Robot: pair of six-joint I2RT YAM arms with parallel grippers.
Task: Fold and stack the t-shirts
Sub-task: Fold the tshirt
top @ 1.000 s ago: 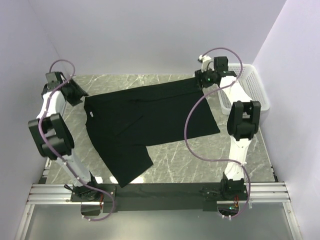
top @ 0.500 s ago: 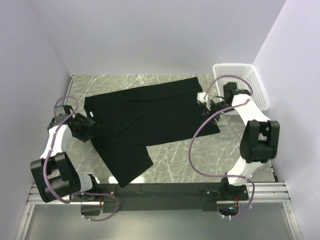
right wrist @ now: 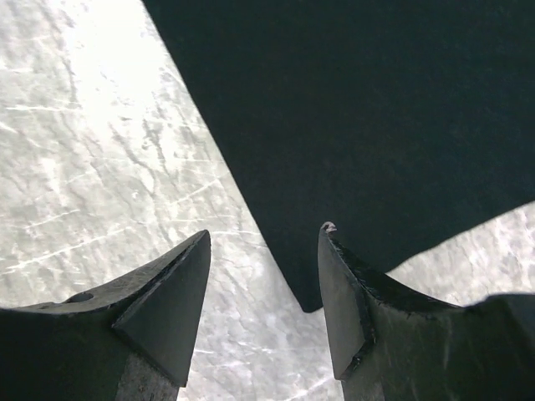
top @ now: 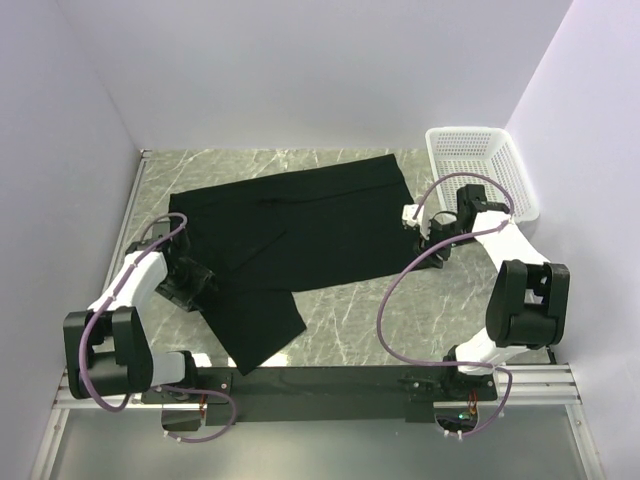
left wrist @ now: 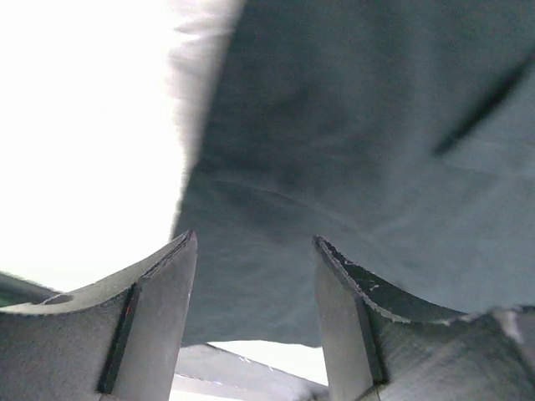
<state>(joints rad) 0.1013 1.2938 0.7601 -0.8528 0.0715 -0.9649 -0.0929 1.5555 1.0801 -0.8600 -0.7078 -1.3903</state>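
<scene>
I need to move my left gripper to the left in its wrist view, onto the bend in the t-shirt's edge point(left wrist: 196, 172), because the bend is closer to one finger than to the other.
One black t-shirt point(top: 300, 235) lies spread flat on the marble table, with a sleeve flap reaching toward the near edge. My left gripper point(top: 196, 280) sits low at the shirt's left edge. In the left wrist view its jaws point(left wrist: 255, 242) stand open, dark cloth point(left wrist: 359, 142) filling the space ahead and a cloth edge lying between the fingers. My right gripper point(top: 428, 240) is at the shirt's near right corner. In the right wrist view its jaws point(right wrist: 263, 234) are open, with that corner of the t-shirt point(right wrist: 376, 125) just inside the right finger. Nothing is gripped.
A white plastic basket point(top: 480, 170) stands at the far right of the table, behind the right arm. Bare marble table point(top: 420, 310) shows in front of the shirt. Walls close in the left, far and right sides.
Both arms have swung from the shirt's far corners toward the near side and come down low, the left to the left edge, the right to the near right corner. The shirt has stayed put.
</scene>
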